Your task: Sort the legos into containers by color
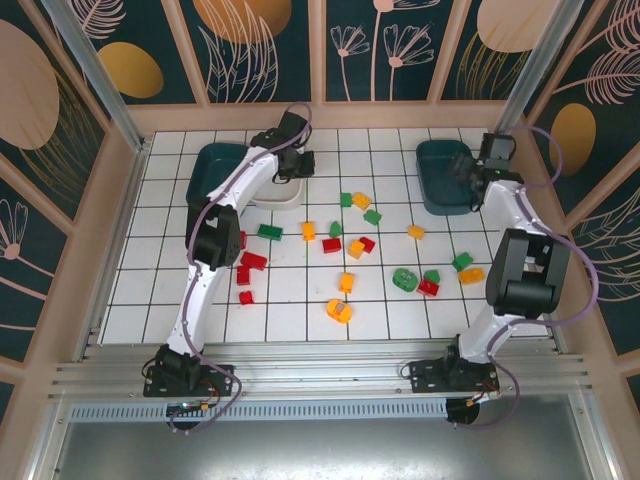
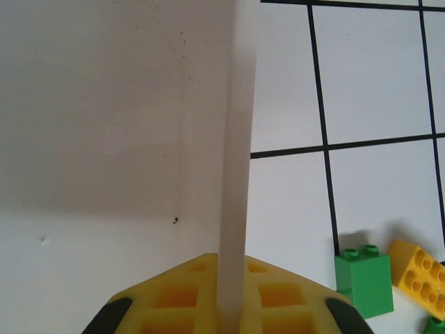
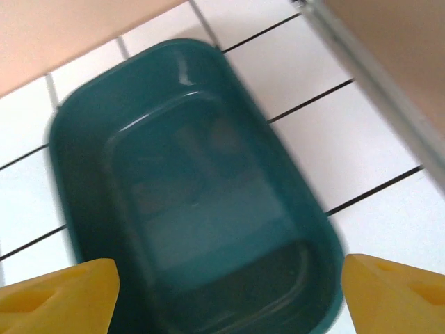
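Observation:
Next I need to lower my right gripper sideways from over the hollow of the teal container to straddle its rim facing the side (image 3: 306, 191), since that rim lies below it.
Several red, green and yellow-orange legos lie scattered across the middle tiles, among them a red brick (image 1: 254, 261), a green brick (image 1: 270, 231) and a yellow ring (image 1: 339, 311). My left gripper (image 1: 296, 166) (image 2: 231, 282) is shut on the thin rim (image 2: 236, 160) of the white container (image 1: 286, 193), whose pale inside fills the left of the left wrist view. A green lego (image 2: 363, 280) and an orange lego (image 2: 420, 271) lie just beyond it. My right gripper (image 1: 478, 166) (image 3: 226, 296) hangs open over the empty right teal container (image 1: 445, 178) (image 3: 201, 209). The other teal container (image 1: 218, 172) sits at the back left.
Wooden walls and metal posts (image 1: 95, 80) fence the tiled table (image 1: 400, 140). The right teal container sits close to the back wall (image 3: 62, 35) and a metal post (image 3: 389, 104). A green ring (image 1: 405, 279) and red brick (image 1: 428, 287) lie near the right arm.

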You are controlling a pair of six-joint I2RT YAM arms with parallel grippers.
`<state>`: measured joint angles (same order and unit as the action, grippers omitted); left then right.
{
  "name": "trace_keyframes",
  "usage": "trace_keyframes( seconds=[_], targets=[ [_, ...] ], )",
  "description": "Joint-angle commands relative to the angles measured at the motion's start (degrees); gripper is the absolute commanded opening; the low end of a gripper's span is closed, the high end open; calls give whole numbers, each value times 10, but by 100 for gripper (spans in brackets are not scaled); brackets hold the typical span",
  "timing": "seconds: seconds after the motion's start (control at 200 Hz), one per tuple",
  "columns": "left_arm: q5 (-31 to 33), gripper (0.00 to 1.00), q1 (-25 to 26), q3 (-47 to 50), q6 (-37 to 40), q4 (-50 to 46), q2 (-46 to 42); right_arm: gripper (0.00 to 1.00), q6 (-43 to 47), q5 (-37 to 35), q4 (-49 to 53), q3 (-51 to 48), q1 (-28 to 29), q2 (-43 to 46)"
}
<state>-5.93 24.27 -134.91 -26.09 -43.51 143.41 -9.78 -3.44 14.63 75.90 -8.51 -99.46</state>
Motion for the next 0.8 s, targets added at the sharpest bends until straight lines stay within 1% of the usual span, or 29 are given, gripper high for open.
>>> trace_keyframes(
  seconds=[0.0,0.065,0.105,0.225,0.345,0.385,0.445,0.56,0.626,0.721,0.796],
  targets=[
    [-1,8,-1,18,-56,30,9,85,61,9,53,60,-22,-40],
    [3,15,-1,21,-72,41,10,85,91,22,71,89,-26,-79],
    [4,25,0,21,-82,49,8,85,102,30,76,100,-31,-100],
    [9,34,-6,14,-108,69,10,85,94,74,68,115,-53,-140],
    [-2,32,-15,12,-125,77,13,84,93,78,54,116,-61,-157],
    [-4,30,-16,12,-126,77,13,83,95,82,54,118,-62,-162],
    [2,30,-19,11,-125,78,12,81,95,88,54,123,-63,-170],
    [2,30,-29,10,-125,72,12,69,98,109,60,130,-62,-193],
    [3,30,-35,11,-122,67,12,60,98,109,68,133,-60,-201],
    [2,29,-41,13,-120,65,5,50,97,105,70,126,-53,-192],
    [1,29,-46,12,-120,66,-2,41,87,105,66,118,-51,-180]
  ],
)
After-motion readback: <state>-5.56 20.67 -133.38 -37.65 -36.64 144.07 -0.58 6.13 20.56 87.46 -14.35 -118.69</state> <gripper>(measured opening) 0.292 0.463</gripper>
